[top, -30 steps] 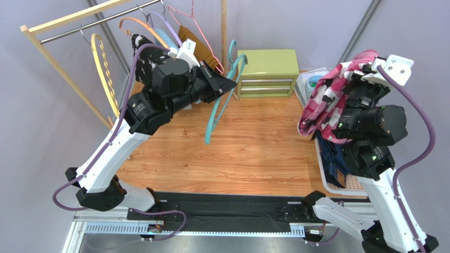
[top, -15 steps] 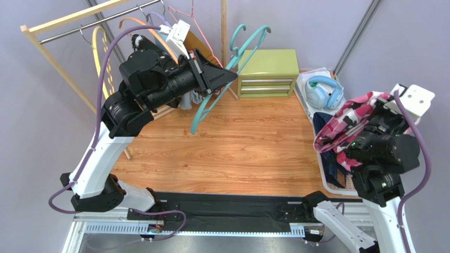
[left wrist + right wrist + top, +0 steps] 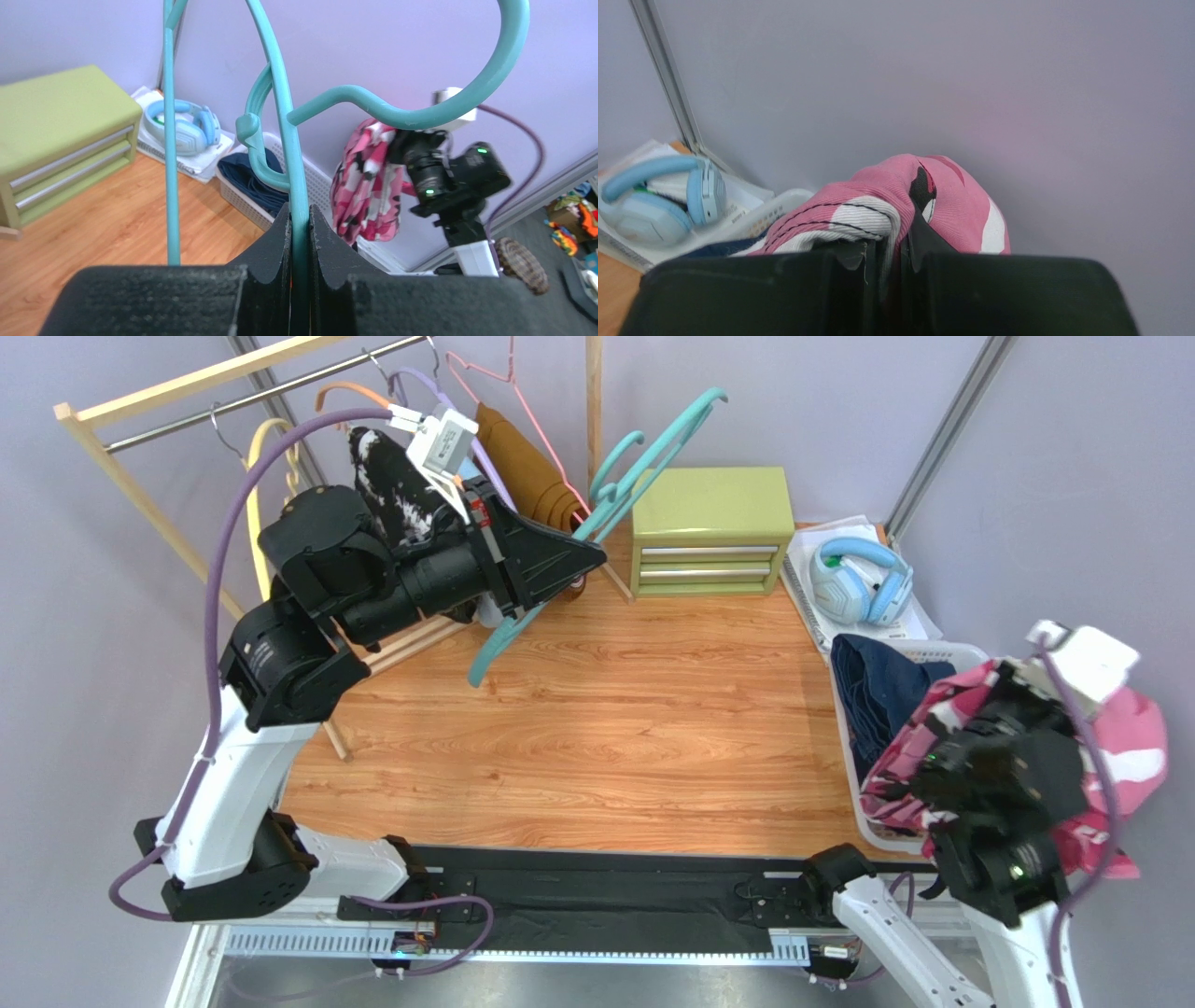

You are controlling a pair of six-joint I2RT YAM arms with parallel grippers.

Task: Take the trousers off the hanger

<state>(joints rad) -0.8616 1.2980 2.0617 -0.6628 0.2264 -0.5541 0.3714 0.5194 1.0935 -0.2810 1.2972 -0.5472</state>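
Note:
My right gripper lowers the pink camouflage trousers (image 3: 1108,756) outward over the navy trousers (image 3: 877,686) toward the headphones next, then opens.
My left gripper (image 3: 586,550) is shut on a bare teal hanger (image 3: 624,476) and holds it up near the clothes rail; in the left wrist view the jaws clamp its teal rod (image 3: 300,210). My right gripper (image 3: 898,245) is shut on the pink camouflage trousers (image 3: 1108,756), which drape over the wrist above the white basket (image 3: 856,819) at the right edge; they also show in the right wrist view (image 3: 878,203) and the left wrist view (image 3: 368,185). The navy trousers (image 3: 877,686) lie in that basket, also seen in the left wrist view (image 3: 249,178).
A wooden clothes rail (image 3: 183,399) at back left carries one empty yellow hanger, a black white-splotched garment (image 3: 393,483) and a brown garment (image 3: 512,455). A green drawer box (image 3: 709,525) stands at the back. Blue headphones (image 3: 863,574) lie on papers beside the basket.
My right arm swung right and down with the pink trousers, from over the table to the basket's outer side. My left arm lifted the teal hanger up and back toward the rail.

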